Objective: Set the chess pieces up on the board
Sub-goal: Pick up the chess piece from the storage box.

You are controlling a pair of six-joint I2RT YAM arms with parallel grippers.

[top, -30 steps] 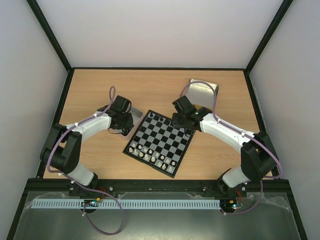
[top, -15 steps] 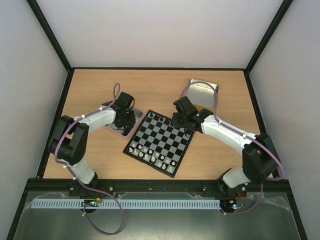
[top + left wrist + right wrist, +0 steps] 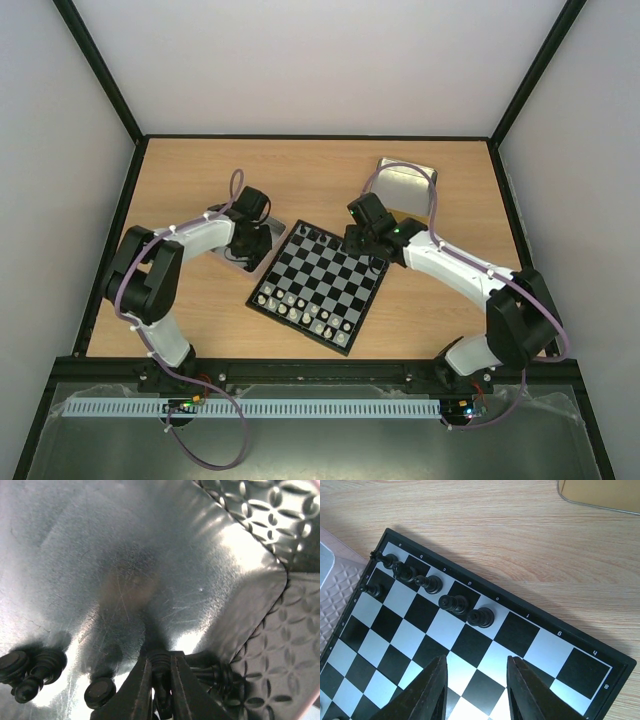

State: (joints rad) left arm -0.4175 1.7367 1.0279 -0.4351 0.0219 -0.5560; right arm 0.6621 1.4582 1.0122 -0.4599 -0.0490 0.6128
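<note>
The board's pale far-edge g square is empty, so my left gripper will rise from the tray, go right in the top view, lower onto it and release.
The board [image 3: 325, 285] lies at an angle mid-table. Several black chess pieces [image 3: 455, 603] stand along its far edge, with one more [image 3: 371, 589] a row in front. My left gripper [image 3: 161, 666] is down inside a shiny metal tray [image 3: 150, 555] and is shut on a black chess piece [image 3: 160, 660]. Loose black pieces lie beside it on the left [image 3: 30, 672] [image 3: 100, 692] and right [image 3: 215, 675]. My right gripper [image 3: 476, 662] hovers open over bare squares of the board [image 3: 475, 642], with nothing between its fingers.
Pale pieces [image 3: 300, 305] line the board's near edge. The left tray [image 3: 275, 232] sits just left of the board, mostly under my left arm. A second metal tray [image 3: 405, 185] lies at the back right. Black frame rails border the table.
My left gripper has reached further into the left tray and its jaws have closed on a black piece. The right gripper has barely moved.
</note>
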